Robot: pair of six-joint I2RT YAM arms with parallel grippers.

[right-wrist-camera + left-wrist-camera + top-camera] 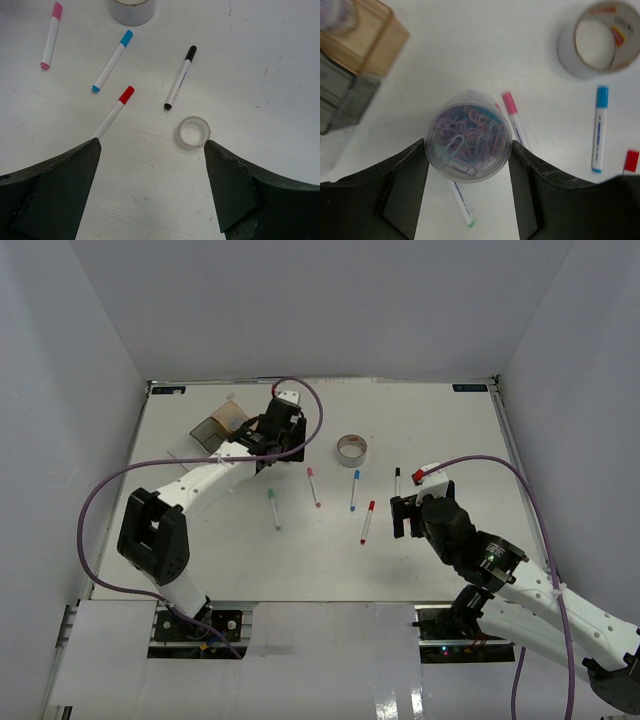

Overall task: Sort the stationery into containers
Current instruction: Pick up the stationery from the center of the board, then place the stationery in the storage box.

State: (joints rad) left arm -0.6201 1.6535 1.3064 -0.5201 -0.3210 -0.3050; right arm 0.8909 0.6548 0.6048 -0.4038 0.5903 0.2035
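Observation:
The tub in my left gripper needs to go next up and to the left in the top view to the amber box's bare end point(368, 36), where I need to lower it and release it.
My left gripper point(468, 147) is shut on a clear round tub of coloured paper clips point(468, 136) and holds it above the table, right of the containers: an amber box point(365, 37) joined to clear boxes point(340, 100). In the top view this gripper point(258, 440) is beside the amber box point(228, 420). The green point(274, 508), pink point(314, 486), blue point(355, 490), red point(367, 522) and black point(397, 480) markers lie on the table. The silvery tape ring point(351, 449) stands behind them. My right gripper point(152, 145) is open and empty, with the small clear tape roll point(193, 132) just ahead of its right finger.
A blurred purplish round thing point(337, 15) shows in the amber box at the left wrist view's corner. White walls enclose the table point(450, 430) on three sides. The left arm's purple cable point(310, 400) loops over the back left.

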